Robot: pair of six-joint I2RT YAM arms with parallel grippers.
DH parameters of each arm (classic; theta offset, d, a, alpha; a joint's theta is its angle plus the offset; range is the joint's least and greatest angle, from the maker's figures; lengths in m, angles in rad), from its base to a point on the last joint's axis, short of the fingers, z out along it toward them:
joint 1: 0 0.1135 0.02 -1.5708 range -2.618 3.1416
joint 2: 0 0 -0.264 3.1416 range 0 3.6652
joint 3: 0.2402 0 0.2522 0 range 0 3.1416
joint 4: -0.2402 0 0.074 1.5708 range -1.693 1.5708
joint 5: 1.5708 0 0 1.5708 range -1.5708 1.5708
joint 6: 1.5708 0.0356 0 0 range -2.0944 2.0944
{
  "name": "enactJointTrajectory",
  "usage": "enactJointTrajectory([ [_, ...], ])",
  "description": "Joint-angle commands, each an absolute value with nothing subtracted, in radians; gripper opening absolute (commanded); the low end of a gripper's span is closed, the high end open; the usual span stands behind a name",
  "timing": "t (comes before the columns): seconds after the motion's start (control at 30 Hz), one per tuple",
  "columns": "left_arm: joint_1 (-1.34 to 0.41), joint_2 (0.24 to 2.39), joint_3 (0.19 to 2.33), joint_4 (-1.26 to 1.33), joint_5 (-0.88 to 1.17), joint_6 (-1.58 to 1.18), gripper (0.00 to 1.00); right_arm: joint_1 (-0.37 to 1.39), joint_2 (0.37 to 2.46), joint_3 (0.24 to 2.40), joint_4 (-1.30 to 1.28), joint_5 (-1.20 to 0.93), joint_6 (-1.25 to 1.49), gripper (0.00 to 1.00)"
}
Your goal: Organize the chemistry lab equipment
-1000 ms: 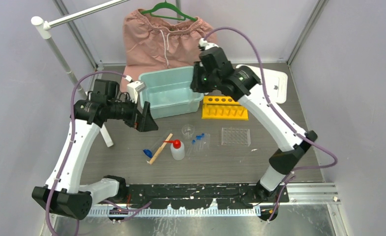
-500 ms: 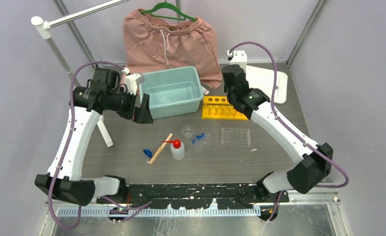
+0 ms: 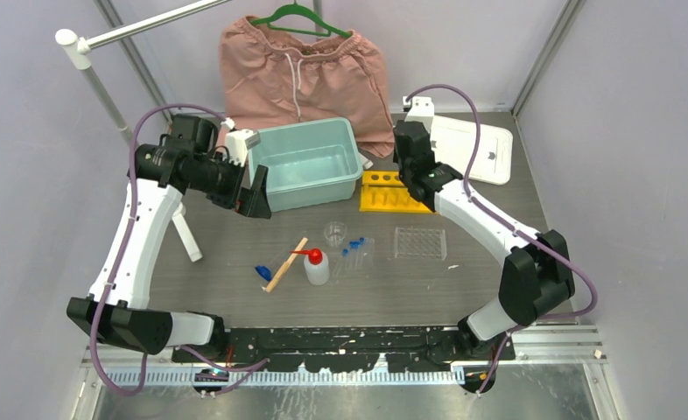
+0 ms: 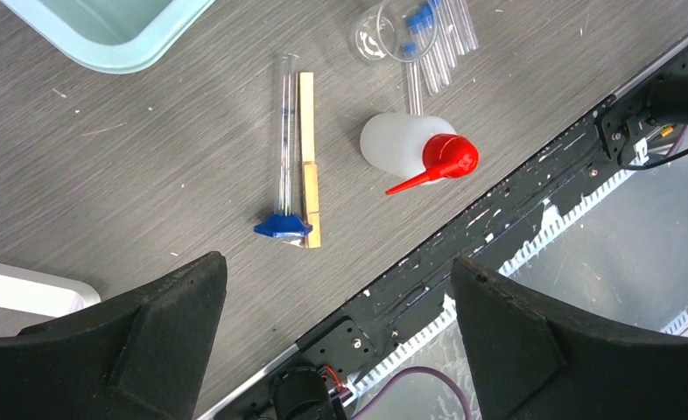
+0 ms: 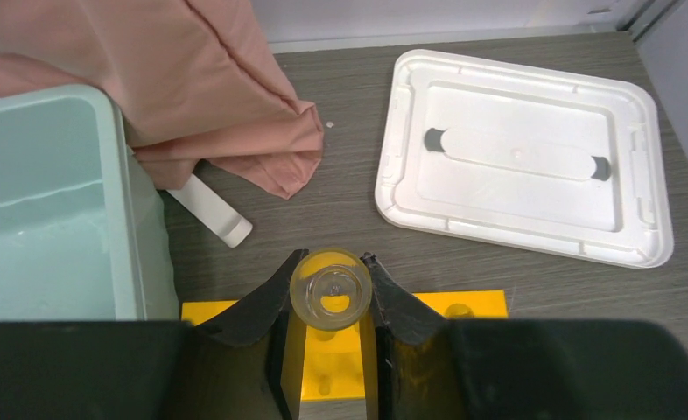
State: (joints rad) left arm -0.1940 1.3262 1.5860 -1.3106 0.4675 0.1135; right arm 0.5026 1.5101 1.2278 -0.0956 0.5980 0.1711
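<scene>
My right gripper should next lower the upright clear tube into the yellow rack's row of holes and release it there, because the row is below the gripper.
My right gripper [image 5: 330,296] is shut on a clear tube [image 5: 330,287], seen end-on, held upright just over the yellow rack [image 5: 472,304]; it also shows in the top view [image 3: 408,169] above that rack [image 3: 399,194]. My left gripper [image 4: 339,306] is open and empty, high above the table, near the bin's left end [image 3: 257,188]. Below it lie the white red-nozzled squeeze bottle [image 4: 406,147], the wooden stick [image 4: 307,171], the small blue piece [image 4: 282,227] at the end of a thin clear tube, the tiny beaker [image 4: 377,39] and blue-capped tubes [image 4: 437,44]. The clear rack [image 3: 420,243] sits to the right.
The teal bin [image 3: 310,164] stands behind the loose items, and its white lid [image 5: 520,157] lies at the back right. Pink shorts [image 3: 301,74] hang on a green hanger behind the bin. A white rail stand [image 3: 104,96] rises at the left.
My right arm swung from over the bin's right end down to the yellow rack, holding the tube. My left gripper drifted slightly back and left, still open.
</scene>
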Motion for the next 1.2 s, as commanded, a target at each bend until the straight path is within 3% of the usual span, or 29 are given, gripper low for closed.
enactJointTrajectory([
  [0.0,-0.187,1.326,1.633,-1.326,0.466,0.138,1.0,0.506,1.466,1.158,0.114,0.541,0.178,0.01],
  [1.17,-0.187,1.302,1.559,-1.292,0.418,0.118,1.0,0.506,1.367,1.005,0.134,0.532,0.202,0.01],
])
